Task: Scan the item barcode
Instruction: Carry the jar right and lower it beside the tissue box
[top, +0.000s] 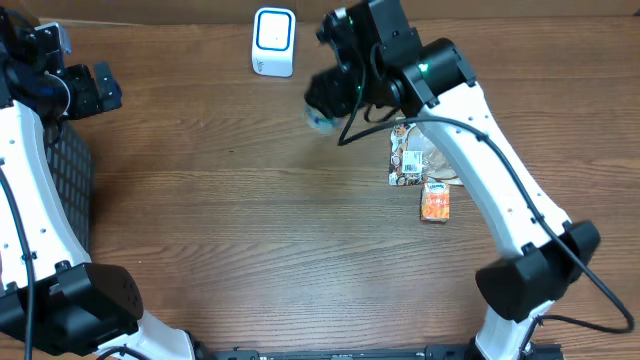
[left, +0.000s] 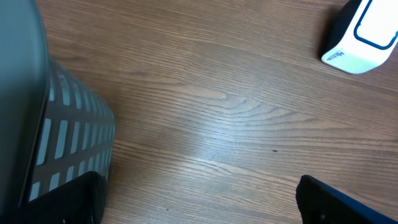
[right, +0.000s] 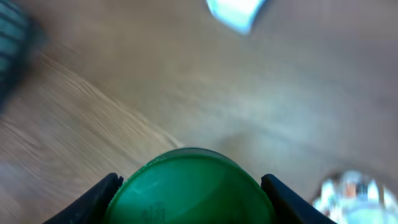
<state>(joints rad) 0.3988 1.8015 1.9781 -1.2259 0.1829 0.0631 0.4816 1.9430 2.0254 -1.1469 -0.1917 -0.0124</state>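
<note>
I will next move my right gripper back and down, toward the right in the overhead view, and release the item beside the small orange packet, where both packets lie.
A round item with a green end sits between the fingers of my right gripper, which is shut on it. From overhead, that gripper hangs blurred above the table, just right of and in front of the white barcode scanner. The scanner shows at the top edge of the right wrist view. No barcode shows on the item. My left gripper is at the far left, open and empty. In its wrist view the left gripper is over bare wood, with the scanner at the top right.
A black mesh basket stands at the left edge of the table. A white printed packet and a small orange packet lie under the right arm. Something shiny shows blurred at the lower right of the right wrist view.
</note>
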